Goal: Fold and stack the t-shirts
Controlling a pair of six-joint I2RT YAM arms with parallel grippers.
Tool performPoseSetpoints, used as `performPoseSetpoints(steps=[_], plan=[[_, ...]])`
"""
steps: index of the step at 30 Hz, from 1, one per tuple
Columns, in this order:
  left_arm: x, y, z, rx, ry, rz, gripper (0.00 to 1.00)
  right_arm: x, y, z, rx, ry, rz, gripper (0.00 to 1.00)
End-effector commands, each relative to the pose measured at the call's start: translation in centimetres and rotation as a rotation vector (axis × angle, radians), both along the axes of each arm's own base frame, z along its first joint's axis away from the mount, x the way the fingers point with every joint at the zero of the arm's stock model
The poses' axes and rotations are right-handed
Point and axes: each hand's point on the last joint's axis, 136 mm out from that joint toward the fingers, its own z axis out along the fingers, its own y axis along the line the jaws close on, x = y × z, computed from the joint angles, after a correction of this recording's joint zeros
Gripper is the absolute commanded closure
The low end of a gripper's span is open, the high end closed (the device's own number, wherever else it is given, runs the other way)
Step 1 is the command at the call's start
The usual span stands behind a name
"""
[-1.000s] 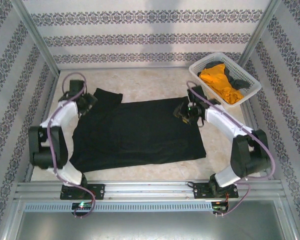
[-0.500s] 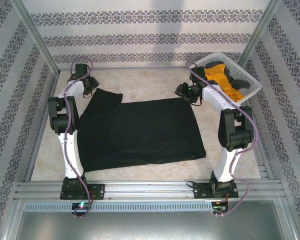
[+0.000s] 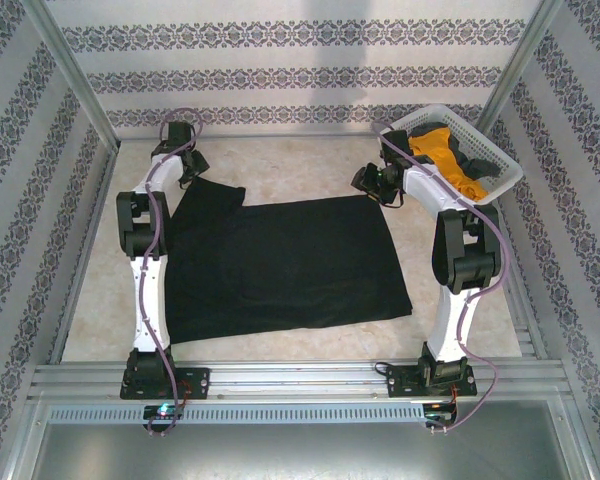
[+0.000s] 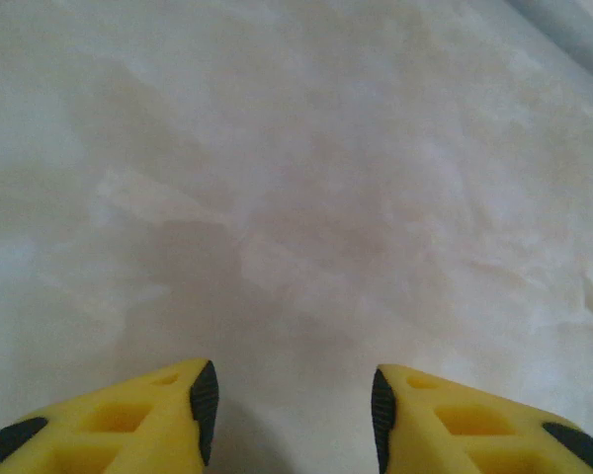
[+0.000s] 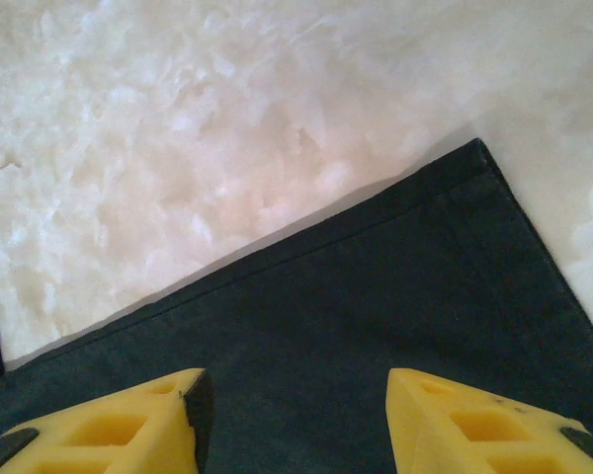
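I should lower my right gripper to the black t-shirt's far corner by the basket and bring its open fingers around the corner's tip, because they are still above the cloth.
A large black t-shirt lies spread flat on the pale table, one sleeve toward the far left. My left gripper hovers open just past that sleeve. In the left wrist view its yellow fingers stand apart over bare table, and the left gripper holds nothing. My right gripper is open at the shirt's far right corner. In the right wrist view the right gripper hangs above the black t-shirt, near its hemmed edge. An orange-yellow t-shirt and a dark t-shirt lie in the basket.
A white lattice basket stands at the far right corner, with the right arm reaching past its near side. Metal frame posts and patterned walls close in the table on three sides. Bare table lies beyond the shirt.
Both arms have stretched toward the back of the table. The left gripper moved off the sleeve onto bare table and narrowed a little. The right gripper moved over the shirt to its far corner.
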Motion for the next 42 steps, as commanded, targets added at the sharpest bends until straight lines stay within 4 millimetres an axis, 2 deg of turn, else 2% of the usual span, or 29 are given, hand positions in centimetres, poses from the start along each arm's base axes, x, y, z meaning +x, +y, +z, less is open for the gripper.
performPoseSetpoints(steps=[1, 5, 9, 14, 19, 22, 27, 31, 34, 37, 42], plan=[[-3.0, -0.7, -1.7, -0.008, 0.118, -0.016, 0.57, 0.7, -0.6, 0.1, -0.016, 0.000, -0.020, 0.49], [-3.5, -1.1, -1.8, -0.004, 0.139, -0.040, 0.67, 0.7, -1.0, -0.1, -0.029, 0.011, -0.030, 0.49], [-3.6, -1.8, -1.4, -0.009, 0.133, -0.075, 0.75, 0.0, -2.4, -0.9, -0.091, 0.049, -0.084, 0.50], [-4.1, -2.3, 0.4, 0.023, 0.098, -0.103, 1.00, 0.2, -3.8, -1.6, -0.186, 0.034, -0.180, 0.51], [-5.5, -2.1, 3.1, 0.041, 0.053, -0.091, 1.00, 1.6, -5.1, -2.8, -0.306, 0.010, -0.264, 0.49], [-6.4, -2.5, 3.7, 0.014, 0.045, -0.099, 1.00, 2.6, -5.9, -3.7, -0.316, 0.017, -0.288, 0.49], [-8.3, -3.1, 3.3, -0.044, 0.039, -0.100, 1.00, 3.6, -5.6, -5.5, -0.297, 0.058, -0.250, 0.50], [-10.6, -2.8, 2.9, -0.084, 0.023, -0.073, 1.00, 4.8, -4.5, -6.3, -0.260, 0.060, -0.196, 0.50], [-11.8, -2.6, 2.8, -0.105, 0.025, -0.073, 1.00, 5.0, -4.3, -6.9, -0.259, 0.079, -0.181, 0.51], [-12.3, -2.5, 3.0, -0.111, 0.022, -0.079, 1.00, 5.0, -4.5, -7.3, -0.253, 0.093, -0.186, 0.53], [-11.8, -2.4, 3.9, -0.125, 0.002, -0.080, 1.00, 4.3, -5.1, -8.5, -0.286, 0.184, -0.192, 0.57]])
